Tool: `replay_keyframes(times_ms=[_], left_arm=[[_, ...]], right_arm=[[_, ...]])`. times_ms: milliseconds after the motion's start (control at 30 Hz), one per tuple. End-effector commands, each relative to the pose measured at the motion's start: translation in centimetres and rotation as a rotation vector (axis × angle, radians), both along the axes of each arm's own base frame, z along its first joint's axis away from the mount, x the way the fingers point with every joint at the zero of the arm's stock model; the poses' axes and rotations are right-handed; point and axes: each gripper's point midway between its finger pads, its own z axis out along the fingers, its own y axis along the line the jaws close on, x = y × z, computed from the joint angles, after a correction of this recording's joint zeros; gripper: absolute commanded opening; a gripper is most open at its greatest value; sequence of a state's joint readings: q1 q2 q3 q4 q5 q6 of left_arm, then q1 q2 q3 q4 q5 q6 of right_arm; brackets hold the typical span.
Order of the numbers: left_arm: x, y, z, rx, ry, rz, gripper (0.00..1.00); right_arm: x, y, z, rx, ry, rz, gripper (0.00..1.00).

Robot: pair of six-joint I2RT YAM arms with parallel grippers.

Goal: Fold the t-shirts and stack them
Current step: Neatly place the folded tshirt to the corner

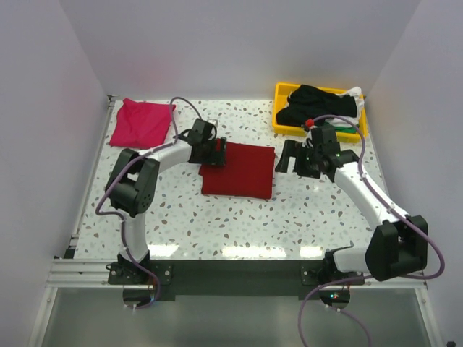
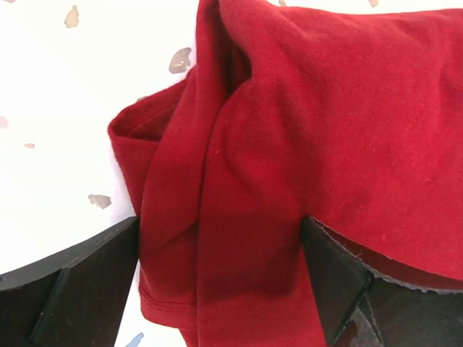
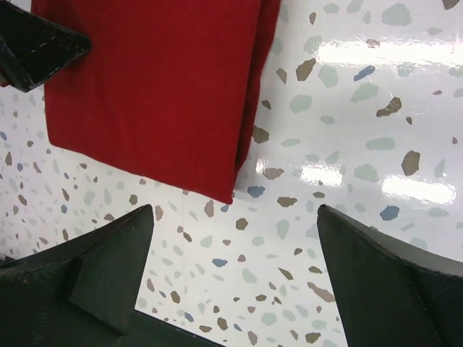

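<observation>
The bunched fold at the red t-shirt's edge (image 1: 211,168) (image 2: 217,235) is already between my left gripper's spread fingers. My left gripper needs to stay low and close its fingers on it next.
A dark red t-shirt (image 1: 239,170) lies folded flat in the middle of the table. My left gripper (image 1: 219,152) is at its left edge, open. In the left wrist view a bunched fold of the red cloth (image 2: 304,130) lies between the wide-spread fingers (image 2: 79,282). My right gripper (image 1: 288,157) hovers just right of the shirt, open over bare table with nothing between its fingers (image 3: 108,267); the shirt's corner (image 3: 166,94) lies ahead of it. A magenta-pink t-shirt (image 1: 142,121) lies folded at the back left. A black t-shirt (image 1: 318,103) is heaped in the tray.
The yellow tray (image 1: 283,90) stands at the back right, with bits of white and green cloth showing beside the black heap. White walls close in the table on three sides. The left arm's finger (image 3: 36,43) shows in the right wrist view.
</observation>
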State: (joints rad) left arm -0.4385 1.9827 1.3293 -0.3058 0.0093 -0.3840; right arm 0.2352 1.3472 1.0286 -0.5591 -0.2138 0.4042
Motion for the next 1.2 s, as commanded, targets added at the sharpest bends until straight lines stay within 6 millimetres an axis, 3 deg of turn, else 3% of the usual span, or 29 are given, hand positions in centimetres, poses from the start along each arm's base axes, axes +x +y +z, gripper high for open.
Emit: replay_keyframes(times_ms=[0,33,67,133,167,233,267,367,433,667,767,833,1000,1167], left_arm=[[-1.5,1.4,-2.5,0.101,0.074,0.048,0.94],[-2.0,0.9,-2.7,0.117,0.080,0.043,0.91],[-2.0,0.7,-2.7,0.135,0.072,0.046,0.80],[-2.7,0.1,-3.4,0.151,0.089,0.035,0.71],[-2.9,0.0,-3.6,0.150,0.098,0.037,0.57],[-3.0,0.0,-4.0,0.149,0.111,0.052,0.41],[-2.7,0.0,-3.8,0.153,0.105,0.059,0.23],[-1.5,0.3,-2.5,0.175,0.059,0.075,0.00],[-0.5,0.7,-1.1,0.215,0.010,0.065,0.00],[5.8,3.8,7.2,0.380,-0.264,-0.004,0.00],[7.8,6.0,10.8,0.426,-0.358,-0.019,0.00],[9.2,8.6,13.3,0.471,-0.402,-0.022,0.00],[11.3,13.8,17.3,0.546,-0.469,-0.030,0.00],[12.2,17.4,21.1,0.637,-0.530,-0.065,0.00]], right_arm=[[-1.1,-1.6,1.5,-0.067,-0.054,-0.011,0.99],[-1.3,-1.8,1.5,-0.075,-0.056,-0.015,0.99],[-1.5,-2.2,1.8,-0.088,-0.072,-0.024,0.99],[-1.8,-2.7,1.7,-0.106,-0.076,-0.039,0.99],[-1.9,-2.9,1.7,-0.113,-0.080,-0.045,0.99],[-2.1,-3.4,1.7,-0.130,-0.092,-0.059,0.99],[-2.2,-3.6,1.7,-0.138,-0.095,-0.065,0.99],[-2.4,-4.5,1.5,-0.180,-0.102,-0.089,0.99],[-2.3,-5.6,1.4,-0.226,-0.110,-0.117,0.99],[-2.4,-7.0,1.6,-0.289,-0.132,-0.162,0.99],[-2.4,-7.6,1.7,-0.310,-0.140,-0.182,0.99],[-2.4,-7.5,1.7,-0.307,-0.152,-0.177,0.99],[-2.3,-7.6,1.9,-0.306,-0.163,-0.182,0.99],[-2.2,-7.6,1.2,-0.317,-0.137,-0.178,0.99]])
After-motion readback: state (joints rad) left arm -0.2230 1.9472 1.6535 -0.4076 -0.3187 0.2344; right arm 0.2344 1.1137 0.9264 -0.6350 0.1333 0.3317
